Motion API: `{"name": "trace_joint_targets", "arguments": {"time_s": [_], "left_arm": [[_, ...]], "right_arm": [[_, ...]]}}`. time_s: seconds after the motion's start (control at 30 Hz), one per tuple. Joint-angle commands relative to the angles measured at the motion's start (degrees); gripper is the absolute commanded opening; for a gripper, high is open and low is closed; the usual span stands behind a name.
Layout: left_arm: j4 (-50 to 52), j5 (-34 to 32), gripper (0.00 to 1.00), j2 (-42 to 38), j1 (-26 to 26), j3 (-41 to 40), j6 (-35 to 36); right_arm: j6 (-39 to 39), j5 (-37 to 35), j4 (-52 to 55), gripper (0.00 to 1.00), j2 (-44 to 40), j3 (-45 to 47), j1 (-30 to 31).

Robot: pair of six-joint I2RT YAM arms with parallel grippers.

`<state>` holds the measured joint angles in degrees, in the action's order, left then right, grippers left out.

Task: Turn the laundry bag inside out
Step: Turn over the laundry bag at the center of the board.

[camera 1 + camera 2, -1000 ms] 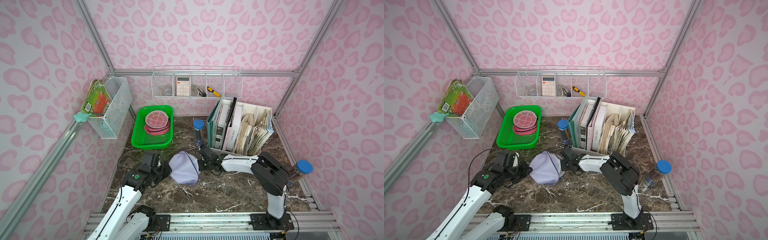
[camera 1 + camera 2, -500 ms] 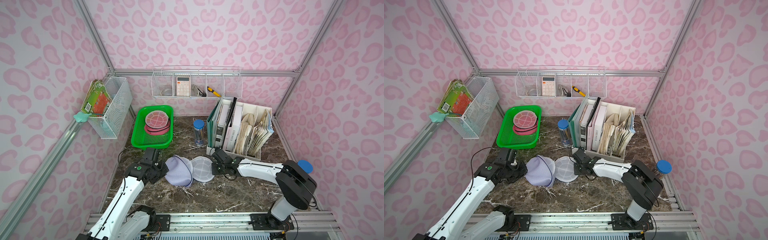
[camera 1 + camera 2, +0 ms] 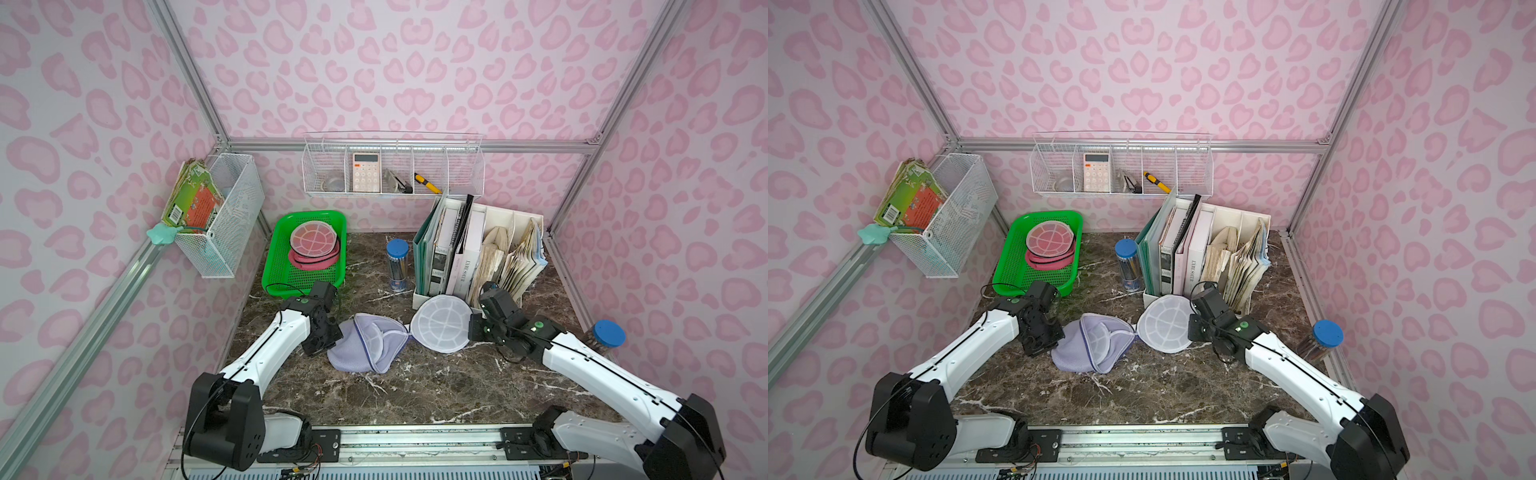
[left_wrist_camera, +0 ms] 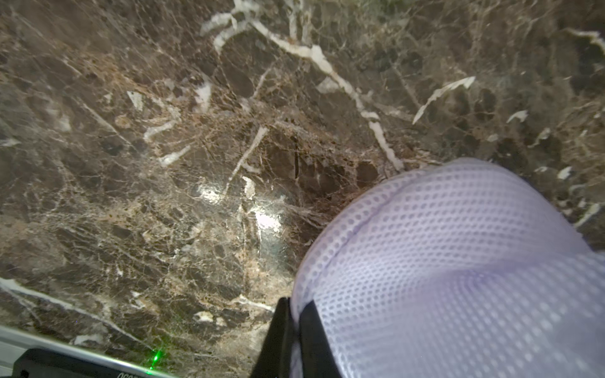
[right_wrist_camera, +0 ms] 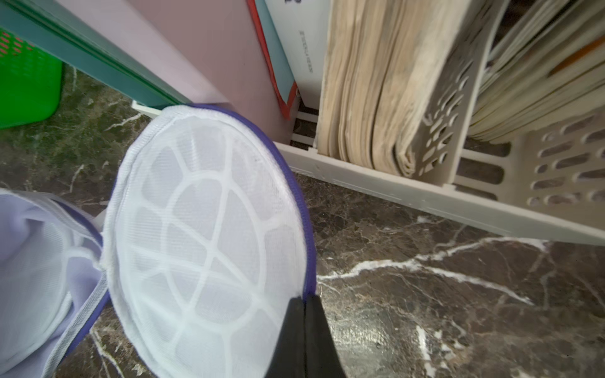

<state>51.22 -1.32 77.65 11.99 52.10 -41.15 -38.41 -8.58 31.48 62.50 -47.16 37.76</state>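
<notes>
My left gripper will next lower slightly toward the marble (image 4: 281,272) beside the bag and open to release the lavender mesh (image 4: 458,261), because the tabletop is below its fingers.
The laundry bag (image 3: 365,347) (image 3: 1086,347) is lavender mesh and lies crumpled on the marble table, its mouth facing right. Its round white ribbed panel (image 3: 442,324) (image 3: 1165,324) (image 5: 209,235) is swung out to the right, still joined to the bag at one edge. My left gripper (image 3: 337,334) (image 3: 1059,337) (image 4: 293,304) is shut on the lavender mesh (image 4: 458,261) at the bag's left side. On the panel's right side, my right gripper (image 3: 471,329) (image 3: 1190,328) (image 5: 304,299) is shut on the purple zipper rim (image 5: 306,229).
A white file organizer (image 3: 515,216) full of books and papers stands just behind the panel. A green tray (image 3: 282,266) holding pink round bags sits back left, and a blue-capped tube (image 3: 397,264) stands beside it. A blue-lidded jar (image 3: 606,334) stands at the right edge.
My right gripper has drawn the round white panel out to the right, away from the bag's body. The left gripper has stayed on the mesh at the left.
</notes>
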Motion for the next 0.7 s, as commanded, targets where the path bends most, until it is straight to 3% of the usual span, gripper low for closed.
{"name": "trace_joint_targets", "arguments": {"time_s": [0.0, 0.17, 0.4, 0.43, 0.57, 0.67], "left_arm": [[-0.29, -2.44, 0.00, 1.42, 0.05, 0.72, -0.37], [-3.69, 1.03, 0.00, 2.04, 0.10, 0.91, 0.59], [-2.52, 1.96, 0.00, 7.33, 0.84, 1.27, 0.52], [-2.75, 3.08, 0.04, 7.91, 0.85, 1.44, 0.75], [-1.02, 4.15, 0.45, 9.00, 0.72, 3.52, 1.70], [1.83, 4.03, 0.52, 7.56, 0.67, 6.01, 2.62]], "right_arm": [[1.99, -0.87, 1.79, 0.00, -3.03, -0.22, -0.29], [2.82, 3.88, -1.19, 0.00, -2.26, -0.29, 0.33], [4.80, 3.50, -4.92, 0.00, -3.77, -2.35, 1.48], [5.49, 4.05, -5.39, 0.00, -3.87, -2.95, 1.57], [7.01, 6.32, -6.93, 0.00, -2.51, -5.51, 4.47], [6.29, 4.05, -8.15, 0.00, -1.18, -6.60, 9.08]]}}
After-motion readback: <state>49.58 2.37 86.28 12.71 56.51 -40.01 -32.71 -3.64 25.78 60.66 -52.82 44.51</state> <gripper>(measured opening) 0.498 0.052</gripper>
